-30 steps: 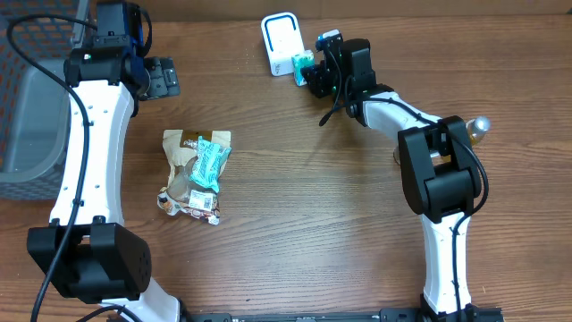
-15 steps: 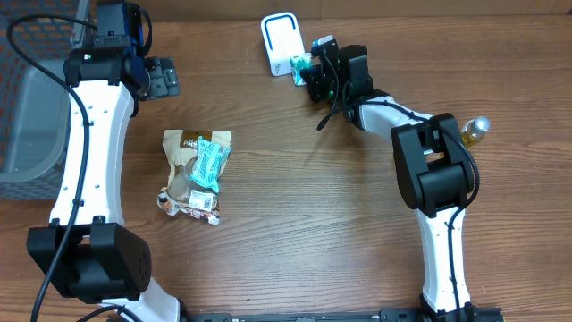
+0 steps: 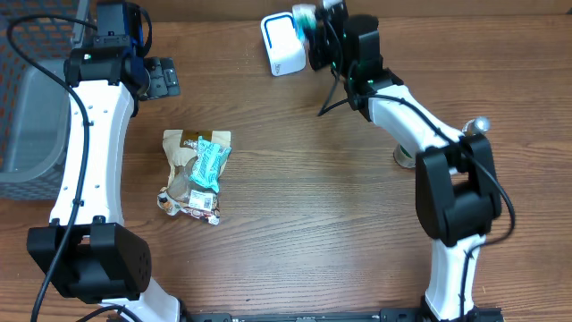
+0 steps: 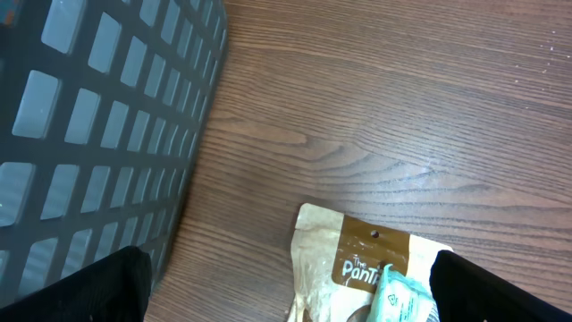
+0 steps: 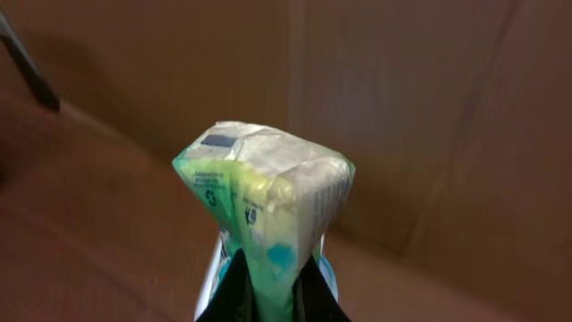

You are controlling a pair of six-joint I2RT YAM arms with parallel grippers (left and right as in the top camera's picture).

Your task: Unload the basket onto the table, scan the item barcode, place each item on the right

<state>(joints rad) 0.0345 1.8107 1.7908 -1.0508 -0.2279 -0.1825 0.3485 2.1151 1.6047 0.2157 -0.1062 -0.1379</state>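
Note:
My right gripper, up at the scanner, needs to sweep the packet across it, then come back and down to empty wood near the silver-topped object (image 3: 365, 150).
My right gripper (image 3: 315, 21) is shut on a green and white packet (image 3: 304, 15), held at the far edge just above the white scanner (image 3: 281, 45). In the right wrist view the crumpled packet (image 5: 264, 197) stands up from between the pinching fingers of the right gripper (image 5: 273, 291), and a white and blue edge of the scanner (image 5: 212, 273) shows below it. My left gripper (image 3: 162, 77) is open at the back left with nothing between its fingers. From the left wrist the open left gripper (image 4: 290, 295) hangs above the top of a brown pouch (image 4: 353, 259).
A brown pouch with a teal packet on it (image 3: 197, 172) lies on the wood at left centre. A dark mesh basket (image 3: 27, 98) stands at the left edge and fills the left of the left wrist view (image 4: 98, 134). A small silver-topped object (image 3: 481, 123) sits behind the right arm.
The right gripper closed on the green packet beside the scanner, then lifted it up and toward the far edge, over the scanner. The left arm has not moved.

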